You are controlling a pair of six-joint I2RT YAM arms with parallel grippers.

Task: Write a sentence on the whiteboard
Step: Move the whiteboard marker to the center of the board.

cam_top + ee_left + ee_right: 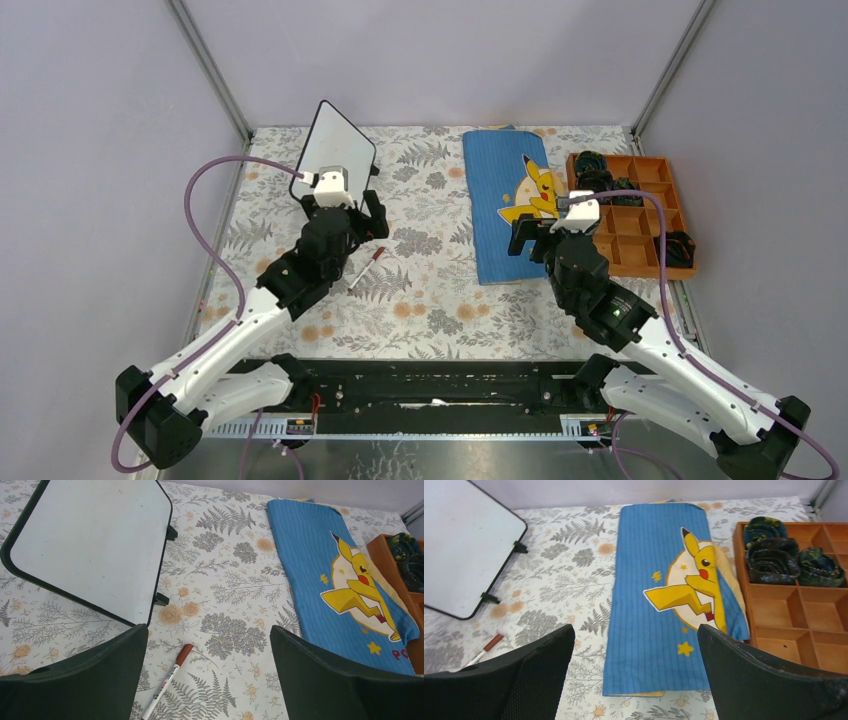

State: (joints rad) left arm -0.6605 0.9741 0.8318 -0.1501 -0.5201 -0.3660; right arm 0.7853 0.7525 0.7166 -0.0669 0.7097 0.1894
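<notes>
My left gripper will next go down from high above the floral cloth onto the marker's white body beside its red-brown cap, because the whiteboard's side is still blank.
The whiteboard lies at the far left of the table, and its face shows blank, with no sentence on it. It also shows in the left wrist view and the right wrist view. A white marker with a red-brown cap lies on the floral cloth just in front of the board, seen in the left wrist view too. My left gripper is open and empty above the marker, which lies near its left finger. My right gripper is open and empty over the near end of the blue cloth.
A blue cloth with a yellow cartoon figure lies at centre right. A wooden compartment tray stands at the far right with dark rolled items in its back cells. Grey walls close in the table.
</notes>
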